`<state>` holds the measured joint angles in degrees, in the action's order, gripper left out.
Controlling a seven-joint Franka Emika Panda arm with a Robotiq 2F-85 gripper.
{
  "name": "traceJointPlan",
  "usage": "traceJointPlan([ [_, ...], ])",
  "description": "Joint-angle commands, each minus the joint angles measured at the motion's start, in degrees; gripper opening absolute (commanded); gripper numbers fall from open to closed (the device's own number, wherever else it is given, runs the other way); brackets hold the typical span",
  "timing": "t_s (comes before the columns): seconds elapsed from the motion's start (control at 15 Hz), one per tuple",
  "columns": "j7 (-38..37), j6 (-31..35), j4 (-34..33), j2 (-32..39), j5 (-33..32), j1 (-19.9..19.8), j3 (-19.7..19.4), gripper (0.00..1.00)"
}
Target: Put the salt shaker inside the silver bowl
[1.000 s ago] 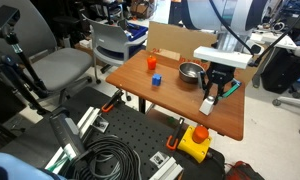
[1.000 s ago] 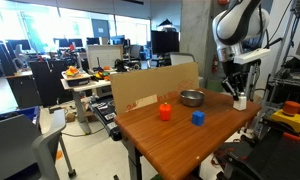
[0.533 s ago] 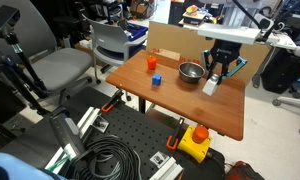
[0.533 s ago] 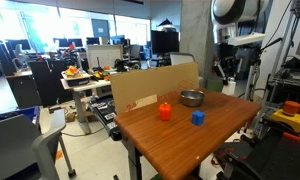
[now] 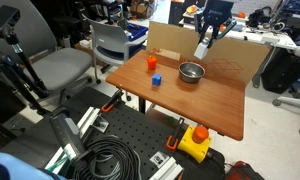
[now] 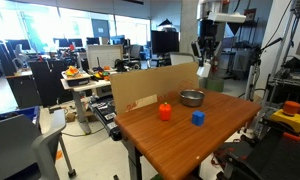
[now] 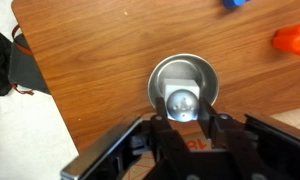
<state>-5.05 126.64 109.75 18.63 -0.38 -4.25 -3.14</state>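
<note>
My gripper brings the salt shaker (image 5: 202, 49) down toward the bottom of the silver bowl next and releases it there, since it still hangs high above the bowl's open rim.
My gripper (image 5: 204, 47) is shut on the small white salt shaker (image 5: 202, 49) and holds it high above the silver bowl (image 5: 192, 72), which sits near the far edge of the wooden table (image 5: 205, 105). In the other exterior view the shaker (image 6: 202, 69) hangs in the gripper (image 6: 203, 66) above the bowl (image 6: 192, 98). In the wrist view the shaker's round top (image 7: 182, 101) sits between the fingers (image 7: 163, 128), directly over the bowl (image 7: 160, 84).
An orange bell pepper (image 5: 150, 62) and a small blue cube (image 5: 157, 80) stand on the table's left part; they also show in the wrist view. A cardboard panel (image 5: 230, 60) stands along the far edge.
The gripper has lifted the salt shaker off the table's right side and carried it up and over to above the silver bowl.
</note>
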Motion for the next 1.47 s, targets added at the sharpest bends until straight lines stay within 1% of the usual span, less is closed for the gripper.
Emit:
traceJointPlan([
  [0.0, -0.5, -2.5, -6.7, 4.9, 1.1, 0.7, 0.3, 0.1],
  [0.73, -3.7, -10.5, -21.8, 20.7, -0.1, 2.4, -0.1, 0.1],
  [1.07, -5.1, -14.1, -27.4, 26.0, -0.3, 2.8, -0.5, 0.1],
  [1.4, -6.4, -15.0, -30.8, 29.2, -0.9, 3.6, -0.8, 0.1],
])
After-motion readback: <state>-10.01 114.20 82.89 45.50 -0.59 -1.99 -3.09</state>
